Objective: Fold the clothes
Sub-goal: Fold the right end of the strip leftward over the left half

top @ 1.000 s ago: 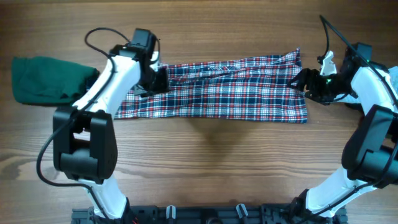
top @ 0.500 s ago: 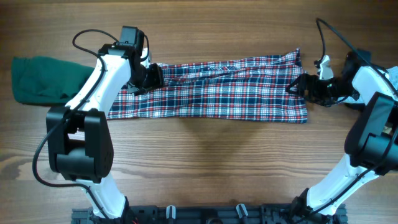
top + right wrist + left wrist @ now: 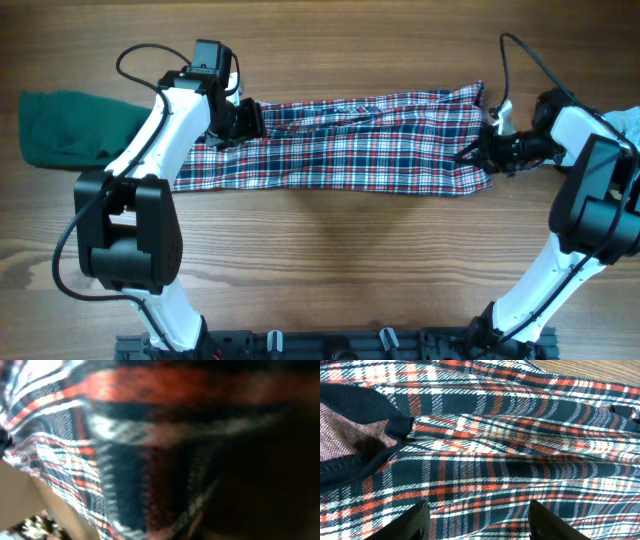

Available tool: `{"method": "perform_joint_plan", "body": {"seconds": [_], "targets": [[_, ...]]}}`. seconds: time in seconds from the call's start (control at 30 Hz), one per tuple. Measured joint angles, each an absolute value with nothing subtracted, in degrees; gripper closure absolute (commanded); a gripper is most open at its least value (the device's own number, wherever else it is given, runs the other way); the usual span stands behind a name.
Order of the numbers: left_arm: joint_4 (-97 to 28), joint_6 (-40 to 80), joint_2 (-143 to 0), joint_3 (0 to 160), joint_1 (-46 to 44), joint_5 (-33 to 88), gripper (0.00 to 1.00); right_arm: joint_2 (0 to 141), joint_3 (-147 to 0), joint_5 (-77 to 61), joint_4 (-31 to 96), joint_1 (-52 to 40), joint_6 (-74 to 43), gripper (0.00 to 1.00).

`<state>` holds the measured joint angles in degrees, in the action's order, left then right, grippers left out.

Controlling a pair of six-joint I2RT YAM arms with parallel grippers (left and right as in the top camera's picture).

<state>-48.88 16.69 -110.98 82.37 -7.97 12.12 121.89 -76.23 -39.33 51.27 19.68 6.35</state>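
My right gripper rises next and carries the fabric over the plaid garment's opposite end, to the gripper's left in the overhead view, for release.
The clothes in play are a red, navy and white plaid garment lying as a long folded band across the table. My left gripper hovers over its left end, open, with plaid cloth showing between the two dark fingertips and navy trim at the upper left. My right gripper is at the garment's right edge, shut on the fabric. The right wrist view is filled by blurred plaid pressed close to the camera; the fingers themselves are hidden there.
A dark green cloth lies bunched at the far left, just beyond the plaid's end. Bare wooden table stretches in front of the garment. A black rail with both arm bases runs along the near edge.
The right gripper moved left onto the garment's right edge and shut on it, drawing the lower right corner in slightly. The left gripper shifted a little and opened wider.
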Motion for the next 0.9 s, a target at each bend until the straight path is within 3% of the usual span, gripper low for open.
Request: {"method": "perform_joint_plan", "body": {"seconds": [0.1,0.27,0.43,0.6,0.77,0.9], "targets": [[-49.4,16.7,-111.0,82.4,-8.0,12.2,0.36,119.6,-78.8,-33.7,54.8,19.7,1.2,0.95],[-50.8,16.7,-111.0,82.4,-8.0,12.7,0.37,101.5,-86.0,-13.0,55.9,19.9,-2.2,0.96],[-51.1,16.7,-111.0,82.4,-8.0,13.7,0.37,97.7,-93.5,-11.0,60.0,18.7,0.3,0.96],[-51.2,16.7,-106.1,82.6,-4.4,19.8,0.33,97.7,-93.5,-11.1,60.2,5.0,3.1,0.96],[-51.2,16.7,-98.0,83.1,0.3,21.1,0.32,97.7,-93.5,-10.5,59.8,-0.3,3.4,0.96],[-51.3,16.7,-95.7,83.2,1.7,21.1,0.33,97.7,-93.5,-11.2,58.2,-10.7,4.8,0.96]]}}
